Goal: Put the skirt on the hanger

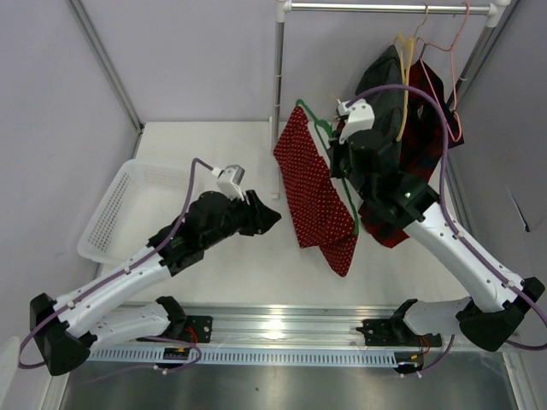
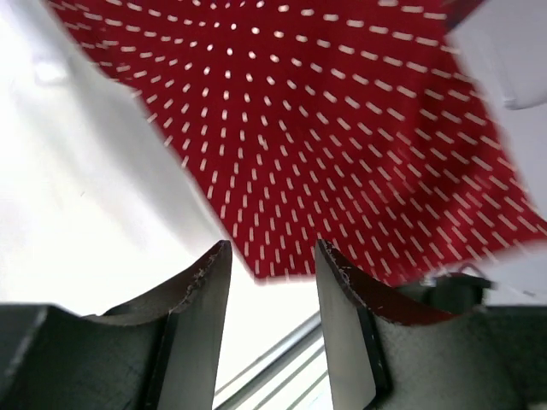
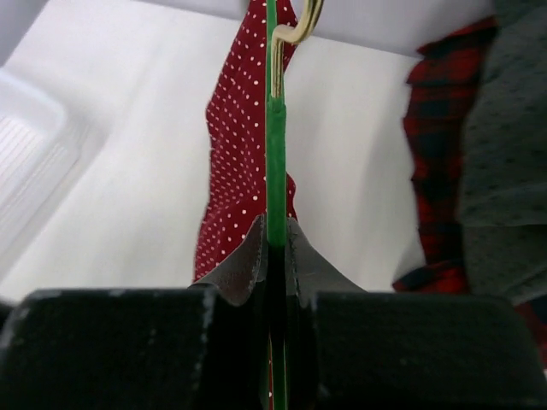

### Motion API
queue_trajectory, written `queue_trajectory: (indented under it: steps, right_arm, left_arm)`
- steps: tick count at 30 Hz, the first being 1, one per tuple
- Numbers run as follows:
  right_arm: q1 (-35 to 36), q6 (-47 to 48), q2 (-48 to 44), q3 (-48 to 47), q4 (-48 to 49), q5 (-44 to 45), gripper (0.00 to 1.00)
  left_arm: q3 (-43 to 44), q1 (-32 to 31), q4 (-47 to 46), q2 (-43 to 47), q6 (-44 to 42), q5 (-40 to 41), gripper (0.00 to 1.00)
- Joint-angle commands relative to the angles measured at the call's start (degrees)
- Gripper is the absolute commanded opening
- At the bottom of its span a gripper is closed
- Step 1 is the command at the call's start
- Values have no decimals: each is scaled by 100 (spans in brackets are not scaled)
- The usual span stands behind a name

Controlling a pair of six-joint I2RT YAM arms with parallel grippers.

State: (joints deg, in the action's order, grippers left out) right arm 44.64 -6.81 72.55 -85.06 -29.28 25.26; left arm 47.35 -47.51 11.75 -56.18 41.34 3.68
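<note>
The bar's bare part [image 1: 378, 8] is above my right gripper and outward of it. My right gripper will next lift outward, hook the green hanger [image 1: 318, 121] over it and release the hanger.
The red polka-dot skirt [image 1: 314, 192] drapes from the thin green hanger [image 1: 318, 121], held up above the table. My right gripper [image 1: 338, 161] is shut on the hanger's green wire [image 3: 275, 154], which runs straight up between its fingers [image 3: 275, 232]; the skirt [image 3: 238, 171] hangs just behind on the left. My left gripper [image 1: 272, 219] sits just left of the skirt's lower part. It is open, with nothing between its fingers [image 2: 272, 256], and the skirt's lower corner [image 2: 325, 128] is close in front of them, apart from both pads.
A white basket [image 1: 128, 209] lies at the table's left. On the rail [image 1: 385, 8] at the back right hang a dark grey garment [image 1: 385, 81] on a yellow hanger [image 1: 402, 85] and a red-and-black plaid garment [image 1: 429, 111] on a pink hanger [image 1: 455, 81]. The rack post [image 1: 278, 73] stands behind the skirt.
</note>
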Motion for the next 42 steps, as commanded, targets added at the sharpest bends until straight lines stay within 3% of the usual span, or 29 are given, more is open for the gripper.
queue_trajectory:
  steps: [1,16,29,42]
  right_arm:
    - [-455,118,-31,-713,-130,-415,0]
    - [-2248,83,1462,-2698,624,-1180,0]
    - [-2548,-110,3361,-5598,432,-672,0]
    - [-2636,-216,4197,-5873,467,-689,0]
  left_arm:
    - [538,-22,485,362,-302,-306,49]
    - [943,-22,1013,731,-513,-808,46]
    - [802,-13,1066,916,-557,-948,46]
    - [811,-13,1207,1057,-566,-896,45]
